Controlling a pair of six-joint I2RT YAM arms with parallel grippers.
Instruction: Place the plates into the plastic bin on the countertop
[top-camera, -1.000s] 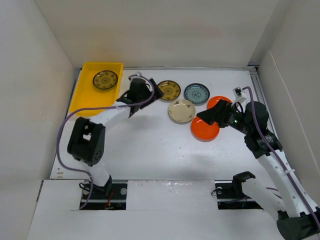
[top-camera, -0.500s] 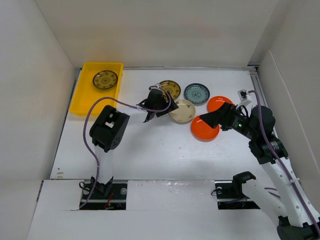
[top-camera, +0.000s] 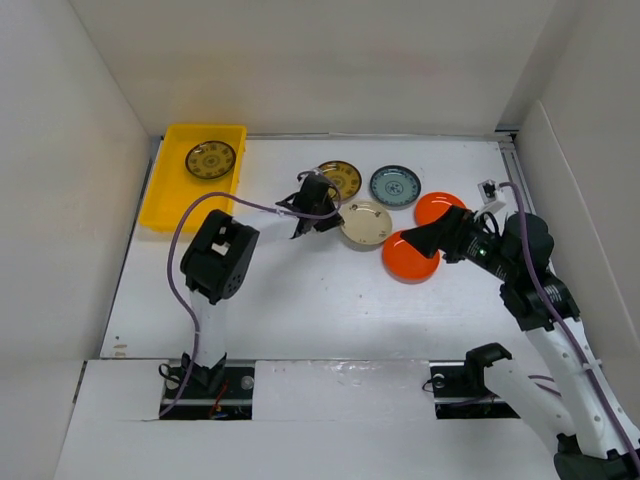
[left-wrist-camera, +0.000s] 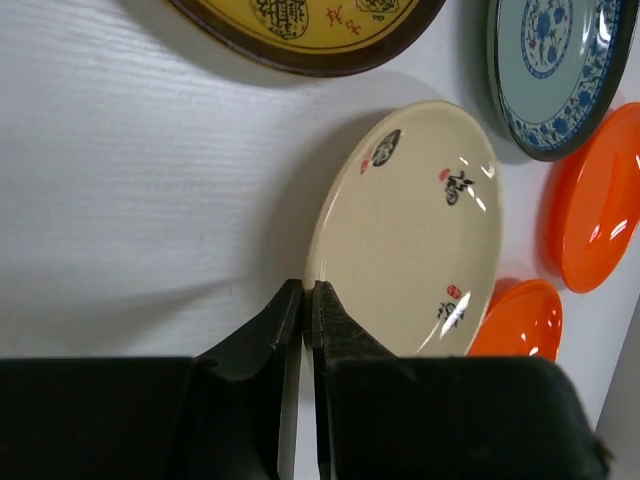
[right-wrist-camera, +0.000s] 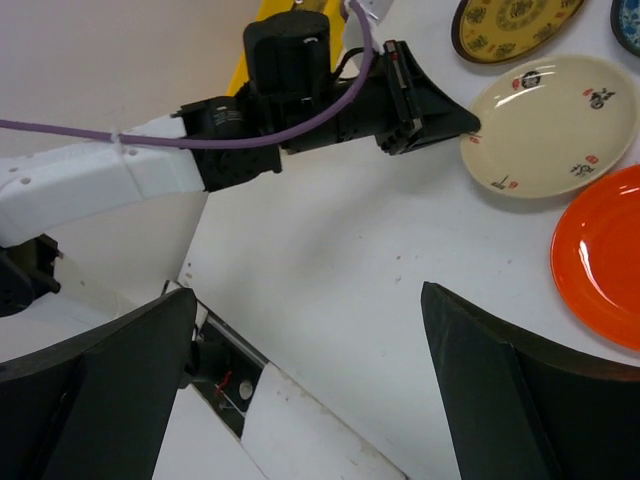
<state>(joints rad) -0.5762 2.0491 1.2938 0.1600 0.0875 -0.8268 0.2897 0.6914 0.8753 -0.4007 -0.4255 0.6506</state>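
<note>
The left gripper lifts next, carries the cream plate across onto the bin's brown-gold plate and releases it, since that plate lies to its left in the top view.
My left gripper (left-wrist-camera: 308, 287) is shut on the near rim of the cream plate (left-wrist-camera: 410, 230), which sits mid-countertop (top-camera: 300, 290) in the top view (top-camera: 365, 222). One brown-gold plate (top-camera: 211, 159) lies inside the yellow plastic bin (top-camera: 160, 212) at the back left. Another brown-gold plate (top-camera: 340, 180) and a teal-blue plate (top-camera: 394, 186) lie behind the cream one. Two orange plates (top-camera: 410, 257) (top-camera: 440, 207) lie to its right. My right gripper (right-wrist-camera: 308, 292) is open and empty, hovering by the orange plates (top-camera: 428, 240).
White side walls (top-camera: 60, 200) enclose the countertop on the left, back and right. The left arm's purple cable (top-camera: 180, 230) loops over the surface near the bin. A small white fixture (top-camera: 488, 188) sits on the right arm's wrist. Both arm bases are at the near edge.
The left arm swung right from beside the bin to the cream plate, and its jaws went from open to shut on the rim. The right arm shifted slightly and stayed open.
</note>
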